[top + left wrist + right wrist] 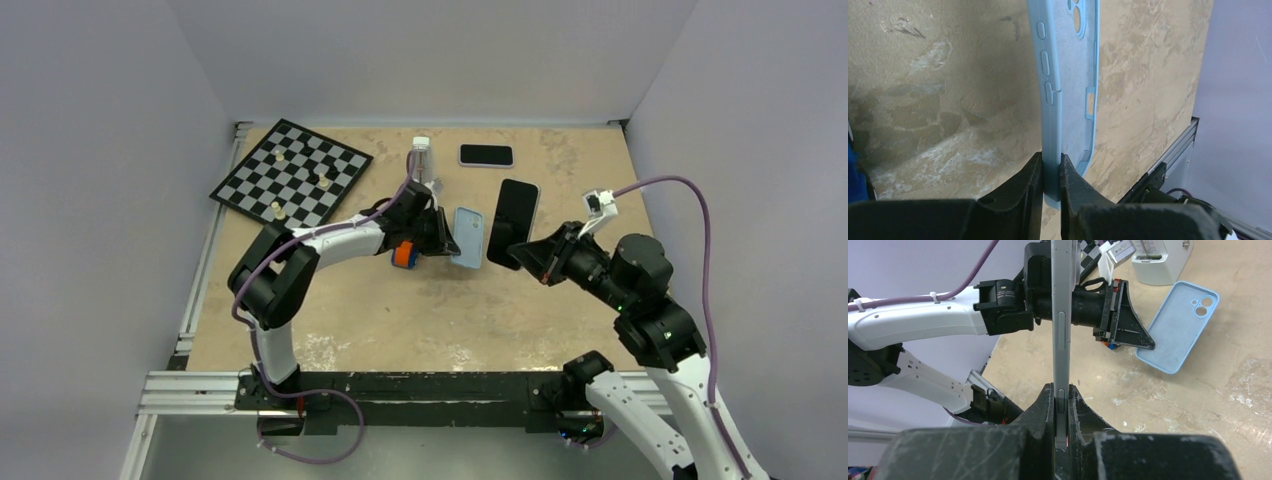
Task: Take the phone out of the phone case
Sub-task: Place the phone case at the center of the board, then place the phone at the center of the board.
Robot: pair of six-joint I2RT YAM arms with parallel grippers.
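The tabletop below my right gripper is bare toward the right in the top view, so it should next go down and toward that side to let go of the phone.
The light blue phone case (468, 237) is empty, its inner side and camera cut-out (1075, 20) showing. My left gripper (1051, 162) is shut on one edge of the case (1065, 75), and in the top view this gripper (445, 240) sits at the case's left side. The phone (514, 222), with a black screen and a silver edge (1060, 315), is out of the case and just right of it, a small gap between them. My right gripper (1061, 392) is shut on the phone's near end, seen from above (525, 255) at its lower edge. The right wrist view shows the case (1178, 327) beyond the phone.
A second dark phone (486, 155) lies flat at the back of the table. A chessboard (290, 172) with a few pieces sits at the back left. A white object (422, 160) stands behind the left gripper, and a small orange and blue item (403, 255) lies under that arm.
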